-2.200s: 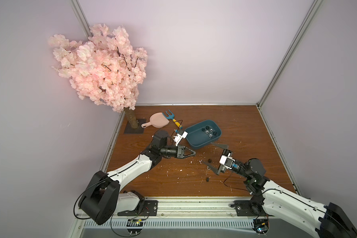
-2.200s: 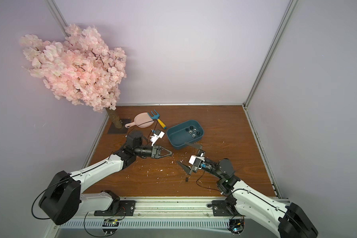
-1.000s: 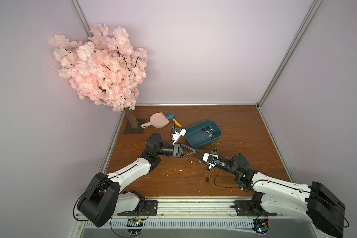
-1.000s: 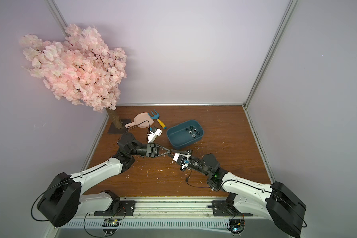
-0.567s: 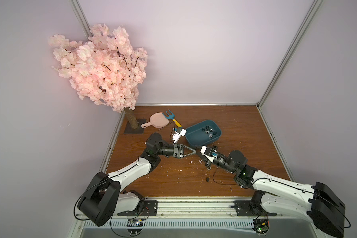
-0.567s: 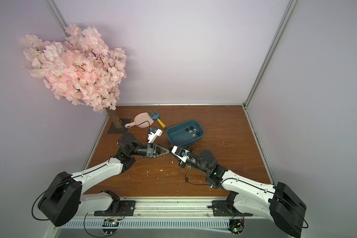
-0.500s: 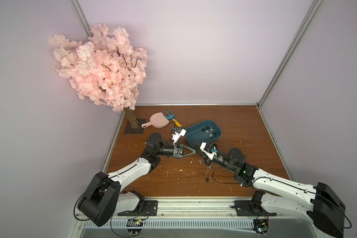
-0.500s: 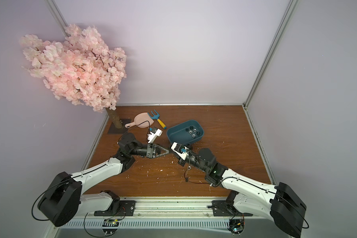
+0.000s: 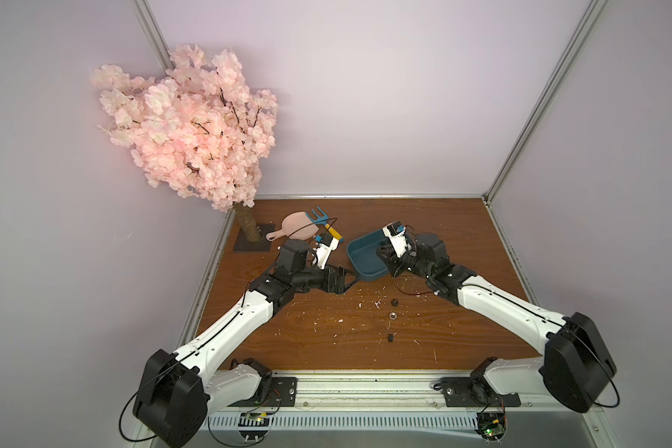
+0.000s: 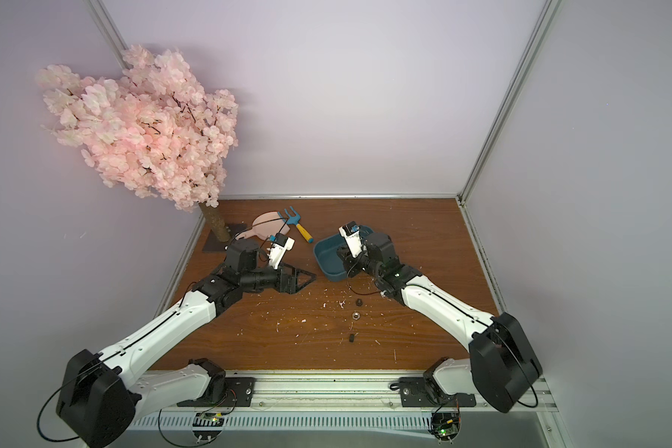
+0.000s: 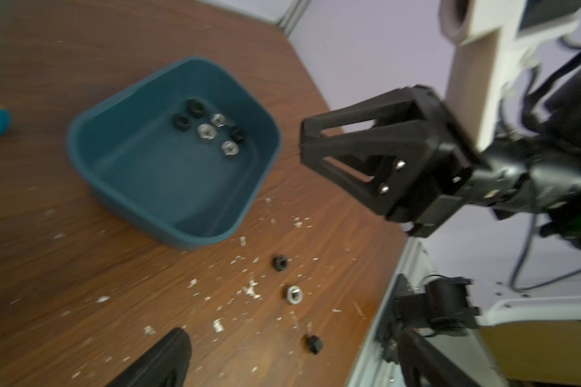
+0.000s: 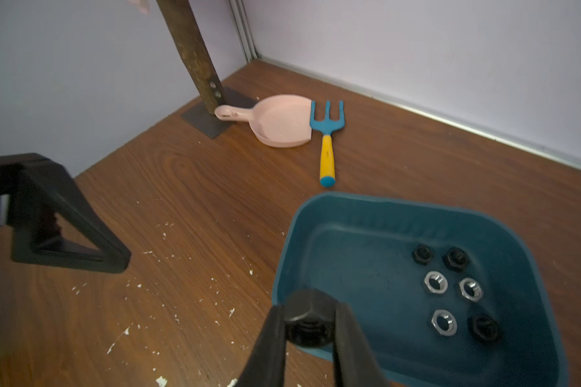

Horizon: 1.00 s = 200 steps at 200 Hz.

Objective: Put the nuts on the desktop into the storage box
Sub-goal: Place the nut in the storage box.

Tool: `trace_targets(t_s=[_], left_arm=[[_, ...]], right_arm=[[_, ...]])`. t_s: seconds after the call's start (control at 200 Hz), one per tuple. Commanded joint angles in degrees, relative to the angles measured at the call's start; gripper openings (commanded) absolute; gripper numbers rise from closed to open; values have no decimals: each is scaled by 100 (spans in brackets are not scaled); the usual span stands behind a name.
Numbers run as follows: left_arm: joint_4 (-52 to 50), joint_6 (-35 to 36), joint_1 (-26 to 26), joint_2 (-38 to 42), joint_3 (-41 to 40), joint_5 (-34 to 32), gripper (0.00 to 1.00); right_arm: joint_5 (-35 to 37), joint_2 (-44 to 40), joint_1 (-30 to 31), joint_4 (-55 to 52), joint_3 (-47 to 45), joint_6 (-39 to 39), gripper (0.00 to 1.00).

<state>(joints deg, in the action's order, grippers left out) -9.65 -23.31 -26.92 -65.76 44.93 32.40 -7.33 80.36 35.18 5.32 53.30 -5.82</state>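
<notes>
The right gripper moves outward over the box's near rim and down next. It releases the black nut on the box's bare bottom beside the far black nuts, since that spot is free.
The teal storage box (image 9: 359,258) (image 10: 326,256) stands on the brown desktop (image 9: 326,333), with several black and silver nuts (image 12: 435,282) (image 11: 206,131) lying in it. My right gripper (image 12: 309,330) (image 9: 385,258) is shut on a black nut (image 12: 307,320), hanging over the box's near rim. Three nuts lie in a row on the desktop: black (image 9: 394,301) (image 11: 279,262), silver (image 9: 392,315) (image 11: 295,294), black (image 9: 390,338) (image 11: 313,344). My left gripper (image 9: 348,281) (image 10: 305,283) is open and empty, raised well above the desktop near the box's left corner.
A pink dustpan (image 12: 282,124) and a blue rake with a yellow handle (image 12: 327,134) lie to the left of the box. The blossom tree's trunk (image 12: 195,57) stands on a plate in the back left corner. White flecks (image 9: 340,320) litter the board. Aluminium rails (image 9: 365,388) edge it.
My right arm has carried the black nut from mid-desktop up and back to over the box. My left gripper has opened, staying near the box's left corner.
</notes>
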Motion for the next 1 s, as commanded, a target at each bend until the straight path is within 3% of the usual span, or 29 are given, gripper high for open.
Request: trace_targets(t_s=[0.0, 0.365, 0.706, 0.996], left_arm=[[-978, 644, 56, -66, 79, -1440, 99], [-1223, 591, 57, -343, -33, -2516, 99], [-1212, 516, 55, -243, -93, -2555, 99], [-1214, 503, 62, -261, -125, -2524, 99]], right_arm=[[203, 394, -108, -684, 537, -251, 5], [893, 2069, -147, -1139, 1779, 108, 6], [1525, 3333, -180, -1888, 2981, -8, 6], [1595, 3775, -264, -1956, 3236, -189, 6]])
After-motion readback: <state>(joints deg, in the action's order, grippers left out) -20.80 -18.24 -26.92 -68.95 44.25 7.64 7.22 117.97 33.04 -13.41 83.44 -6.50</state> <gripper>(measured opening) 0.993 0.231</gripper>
